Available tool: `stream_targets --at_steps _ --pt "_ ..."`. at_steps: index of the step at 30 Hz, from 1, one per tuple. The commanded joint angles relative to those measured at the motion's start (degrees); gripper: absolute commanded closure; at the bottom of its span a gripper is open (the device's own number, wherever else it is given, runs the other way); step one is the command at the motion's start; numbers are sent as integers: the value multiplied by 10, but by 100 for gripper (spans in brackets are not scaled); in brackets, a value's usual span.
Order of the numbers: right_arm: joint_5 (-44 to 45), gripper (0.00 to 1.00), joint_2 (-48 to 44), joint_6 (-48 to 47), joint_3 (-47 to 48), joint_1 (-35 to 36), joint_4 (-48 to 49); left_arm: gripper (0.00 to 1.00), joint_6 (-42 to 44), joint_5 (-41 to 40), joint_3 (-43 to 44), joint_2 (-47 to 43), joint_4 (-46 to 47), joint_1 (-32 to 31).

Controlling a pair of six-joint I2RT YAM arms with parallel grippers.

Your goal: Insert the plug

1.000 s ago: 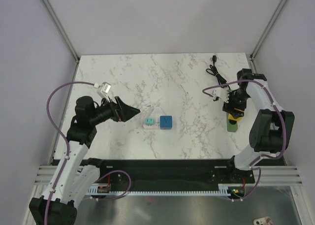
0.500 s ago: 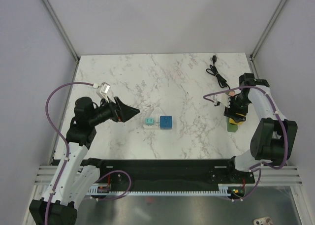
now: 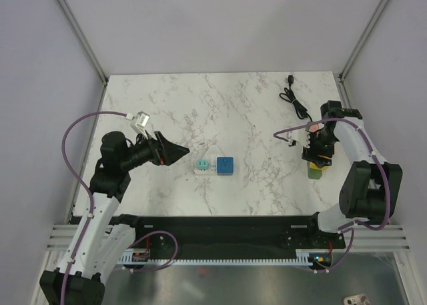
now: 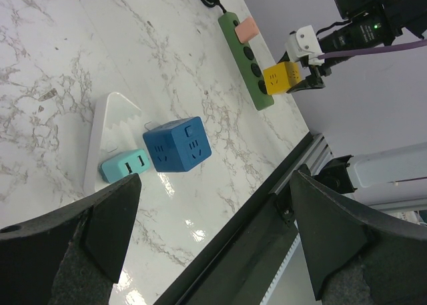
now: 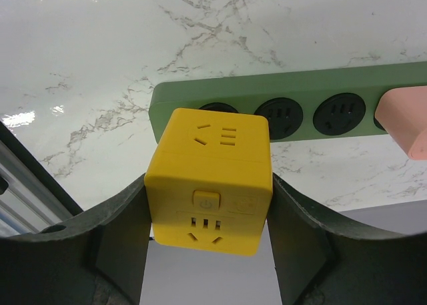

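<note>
The dark rim of the power strip's end socket (image 5: 219,107) still shows uncovered. The yellow cube plug (image 5: 211,178) goes down into that socket next, and my right gripper releases it there.
My right gripper (image 5: 209,205) is shut on a yellow cube plug (image 5: 211,178) and holds it at the near end of a green power strip (image 5: 293,95), over its end socket. In the top view the yellow cube plug (image 3: 317,159) and the right gripper (image 3: 316,151) sit over the strip (image 3: 314,171) at the right side. A pink plug (image 5: 403,121) sits in the strip further along. My left gripper (image 3: 175,153) is open and empty, hovering left of a blue cube plug (image 3: 225,165) and a teal plug (image 3: 201,165).
A white triangular power strip (image 4: 110,135) lies under the teal plug (image 4: 121,170) and blue cube (image 4: 177,143). The strip's black cord (image 3: 295,101) coils toward the back right corner. The table's right edge is close to the strip.
My right gripper has moved the yellow cube a little toward the near end of the strip and lower. The left arm has not moved.
</note>
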Motion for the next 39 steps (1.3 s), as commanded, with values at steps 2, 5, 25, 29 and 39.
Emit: stream_targets --at_steps 2,5,25,29,39 --pt "-23 100 -13 -9 -8 3 -20 0 -7 17 0 -1 22 4" --pt "-23 100 -21 -8 -7 3 -28 0 -7 18 0 0 22 4" --pt "-21 100 30 -5 15 14 -20 0 -9 31 3 12 23 5" --pt "-18 100 49 -10 14 9 -8 0 -9 32 3 17 23 5" --pt "-102 100 87 9 -4 -39 55 0 -6 18 3 15 23 6"
